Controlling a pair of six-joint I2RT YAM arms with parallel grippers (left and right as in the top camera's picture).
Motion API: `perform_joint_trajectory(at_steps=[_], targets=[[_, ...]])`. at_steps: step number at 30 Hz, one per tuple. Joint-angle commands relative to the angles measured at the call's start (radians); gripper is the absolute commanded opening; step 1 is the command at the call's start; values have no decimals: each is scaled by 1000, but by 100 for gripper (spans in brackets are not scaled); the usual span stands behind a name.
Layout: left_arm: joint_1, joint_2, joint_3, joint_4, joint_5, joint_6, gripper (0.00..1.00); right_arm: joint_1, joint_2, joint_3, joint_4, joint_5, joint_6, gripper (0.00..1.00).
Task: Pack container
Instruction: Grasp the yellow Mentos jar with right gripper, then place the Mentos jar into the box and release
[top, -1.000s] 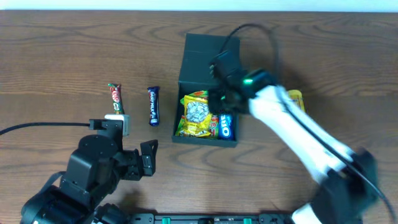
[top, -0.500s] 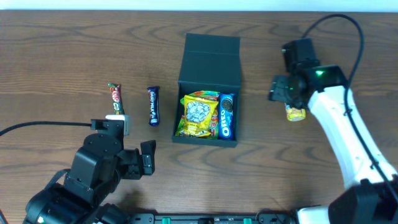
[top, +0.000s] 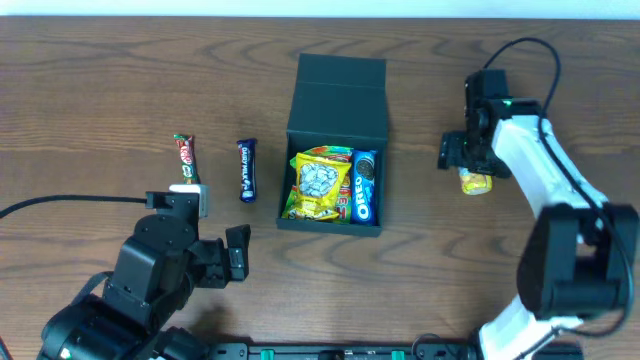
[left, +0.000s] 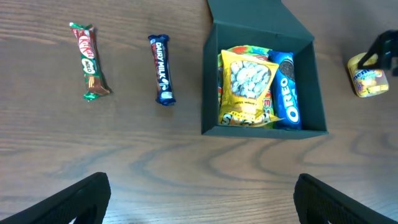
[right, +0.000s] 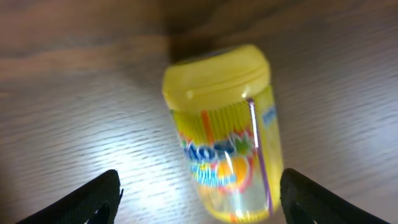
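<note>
My right gripper lowers, open, next until its fingers are on either side of the candy tub's labelled body (top: 476, 184) (right: 230, 163), because the tub still lies unclamped on the tabletop.
The dark teal container (top: 336, 100) stands open mid-table with its lid flap folded back; a yellow snack bag (top: 316, 184) and a blue Oreo pack (top: 363, 187) lie inside. It also shows in the left wrist view (left: 211, 81). A yellow-lidded candy tub (top: 475, 182) (right: 224, 130) lies on its side on the table to the right. My right gripper (top: 468, 158) (right: 199, 199) is open, with the tub between its fingers, not clamped. My left gripper (top: 215, 235) (left: 202, 199) is open and empty over bare table at the front left.
A Dairy Milk bar (top: 247, 169) (left: 163, 77) and a KitKat bar (top: 186, 159) (left: 88, 61) lie on the table left of the container. Black cables trail from both arms.
My right arm swung from over the open container out to the right and came down over the candy tub. The Oreo pack now lies uncovered in the container. My left arm has not moved.
</note>
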Motion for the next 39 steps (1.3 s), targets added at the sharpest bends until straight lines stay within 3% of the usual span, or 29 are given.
perform_joint_trajectory(at_steps=[1,9,13,16,27,32,39], targets=[[3,2,-6,1,-22,11,95,-23,66,-7,2,17,-24,82],[3,2,-6,4,-21,11,95,-37,116,-6,1,-79,-24,62],[3,2,-6,5,-21,11,95,-38,94,-3,-10,-127,-24,37],[3,2,-6,5,-21,11,95,-37,69,10,-27,-177,-24,29],[3,2,-6,4,-21,10,95,22,-156,144,-161,-428,35,20],[3,2,-6,4,-21,10,95,162,-253,144,-180,-439,105,22],[3,2,-6,1,-16,-5,95,388,-222,127,-163,-343,253,20]])
